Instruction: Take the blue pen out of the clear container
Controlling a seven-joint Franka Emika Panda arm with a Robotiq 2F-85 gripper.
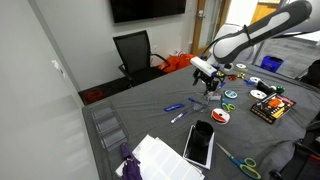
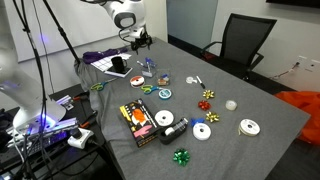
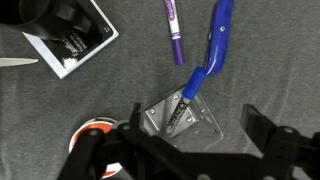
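The robot's gripper should go down next onto the blue pen's body, which leans in the clear container below, as the open fingers are wide apart around it.
In the wrist view, the clear container stands on the grey table. The blue pen leans out of it with its tip inside the cup. A purple marker lies beside the pen. My gripper is open, with its fingers on either side of the container, above it and not touching the pen. In both exterior views the gripper hovers over the table above the cup with the pen.
A black mug on a white card and an orange tape roll lie close by. Tape rolls, bows, scissors, a clear tiered organizer and an office chair surround the spot.
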